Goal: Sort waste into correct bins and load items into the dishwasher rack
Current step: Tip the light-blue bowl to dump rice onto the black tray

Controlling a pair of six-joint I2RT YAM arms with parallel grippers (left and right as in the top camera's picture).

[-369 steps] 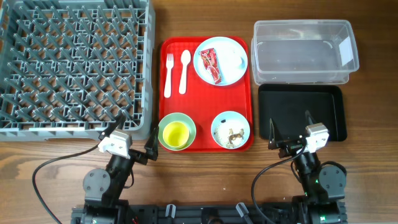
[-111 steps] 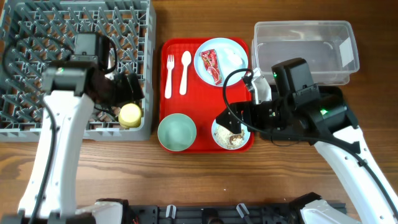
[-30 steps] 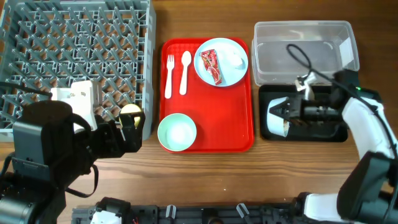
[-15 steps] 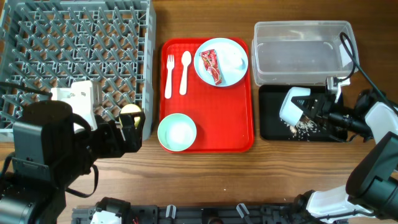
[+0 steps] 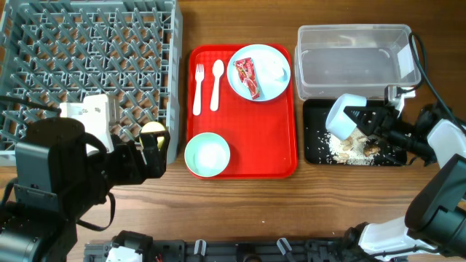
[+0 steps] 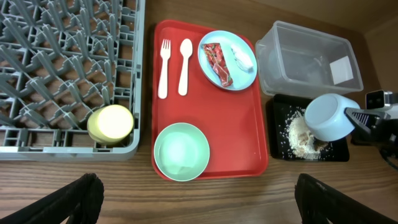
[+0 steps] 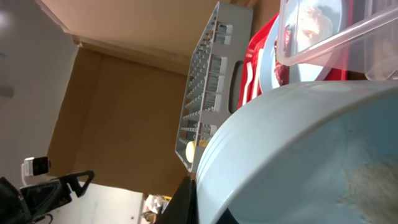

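My right gripper next crosses to the red serving tray beside the pale green bowl, turning the pale blue bowl (image 5: 341, 115) upright, and lowers it, as the tray lies bare there.
My right gripper (image 5: 359, 121) is shut on the rim of a pale blue bowl (image 5: 341, 115), held tipped on its side over the black tray (image 5: 313, 147). Brownish-white food scraps (image 5: 351, 148) lie heaped in that tray. The tilted bowl (image 7: 298, 155) fills the right wrist view, one dark finger (image 7: 185, 202) against its outer wall. My left gripper (image 6: 199, 205) hangs open high above the table's front edge, holding nothing. The yellow cup (image 6: 111, 122) sits in the grey rack's (image 5: 177, 73) front right corner. The red-and-white wrapper (image 5: 245, 76) lies on the blue plate (image 5: 271, 81).
The red serving tray (image 5: 247, 138) holds the plate, a white fork (image 5: 196, 87), a spoon (image 5: 215, 84) and a pale green bowl (image 5: 207, 155). The clear tub (image 5: 298, 58) stands behind the black tray. The left arm's bulk covers the table's front left.
The right gripper has taken the bowl from the red tray and tipped it over the black tray; scraps have spilled into the tray. The left arm has moved up.
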